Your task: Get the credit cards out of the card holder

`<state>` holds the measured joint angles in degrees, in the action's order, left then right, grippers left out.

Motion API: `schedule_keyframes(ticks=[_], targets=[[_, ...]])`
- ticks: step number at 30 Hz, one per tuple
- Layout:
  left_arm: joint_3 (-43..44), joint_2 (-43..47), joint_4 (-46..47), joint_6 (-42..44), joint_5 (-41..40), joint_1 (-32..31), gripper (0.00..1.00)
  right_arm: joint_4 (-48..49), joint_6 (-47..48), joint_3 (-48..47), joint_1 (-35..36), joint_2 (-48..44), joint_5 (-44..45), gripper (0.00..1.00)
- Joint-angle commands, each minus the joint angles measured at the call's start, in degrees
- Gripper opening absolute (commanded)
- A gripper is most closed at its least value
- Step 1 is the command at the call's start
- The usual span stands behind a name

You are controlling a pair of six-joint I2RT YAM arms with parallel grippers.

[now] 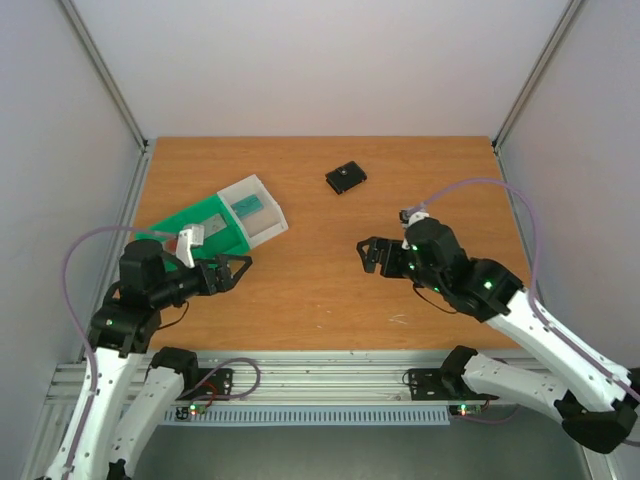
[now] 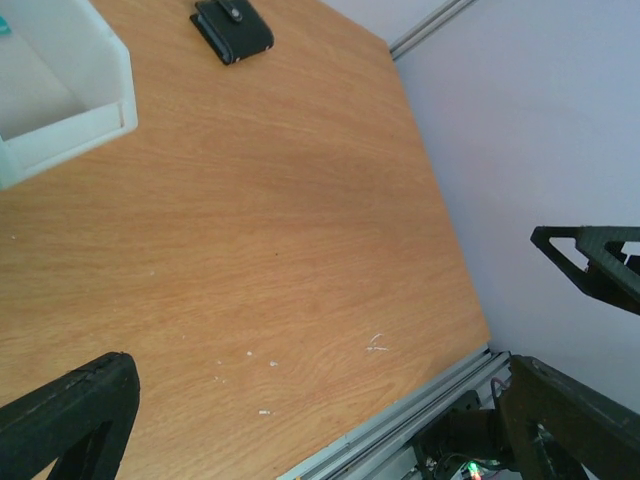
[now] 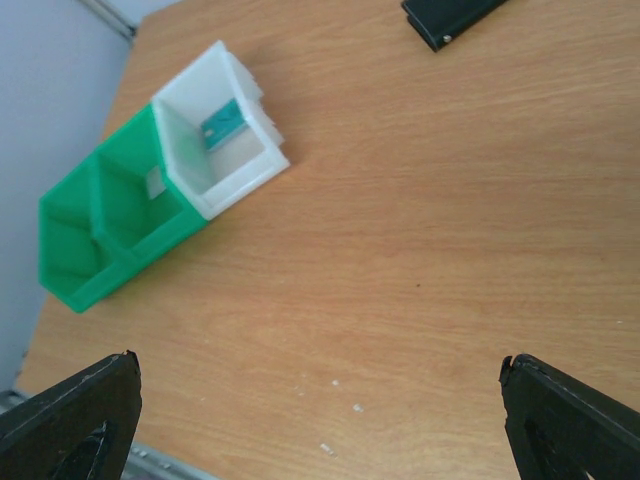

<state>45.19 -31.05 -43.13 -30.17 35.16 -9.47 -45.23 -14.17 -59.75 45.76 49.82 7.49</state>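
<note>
The black card holder lies folded shut well outward, so the robot's right gripper will move outward and down onto the holder's near edge and close there.
The black card holder lies folded shut on the wooden table, towards the back centre, with its small tab facing up. It also shows at the top of the left wrist view as the card holder, and as the card holder at the upper edge of the right wrist view. A teal credit card lies in the white end of the sorting tray. My left gripper is open and empty, raised well above the table at the left. My right gripper is open and empty, right of centre. Both are well short of the holder.
The green-and-white sorting tray sits at the left, just beyond my left gripper; its white end shows in the left wrist view. A small greyish piece lies in a green compartment. Metal frame posts and white walls ring the table.
</note>
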Motion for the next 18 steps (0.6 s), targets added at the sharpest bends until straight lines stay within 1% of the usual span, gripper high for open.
schedule_keyframes(ticks=[1,5,9,12,15,16,18], targets=[[-2.63,-2.03,6.77,0.16,2.59,0.17,0.99,3.44,0.86,-1.23,0.41,6.27,5.55,0.98],[-5.33,-2.61,9.44,0.20,1.70,-0.10,0.99,8.70,1.45,-1.15,-0.74,13.36,5.10,0.98],[-6.65,-5.04,11.47,0.43,1.84,-0.19,0.99,16.21,1.10,-0.58,-4.81,20.69,1.26,0.97],[-4.71,-7.36,10.06,0.40,0.40,-0.28,0.99,23.03,-0.69,0.23,-9.58,25.49,-4.40,0.91],[-2.59,-7.92,7.41,1.01,-4.87,-0.32,0.99,30.18,-3.33,1.03,-13.99,30.17,-9.48,0.82],[-2.35,-7.78,6.84,0.93,-7.13,-0.33,0.99,32.89,-4.33,1.13,-15.21,31.63,-10.39,0.79],[-2.34,-6.87,6.79,1.16,-9.09,-0.37,0.99,36.65,-5.73,0.79,-17.41,35.13,-11.59,0.72]])
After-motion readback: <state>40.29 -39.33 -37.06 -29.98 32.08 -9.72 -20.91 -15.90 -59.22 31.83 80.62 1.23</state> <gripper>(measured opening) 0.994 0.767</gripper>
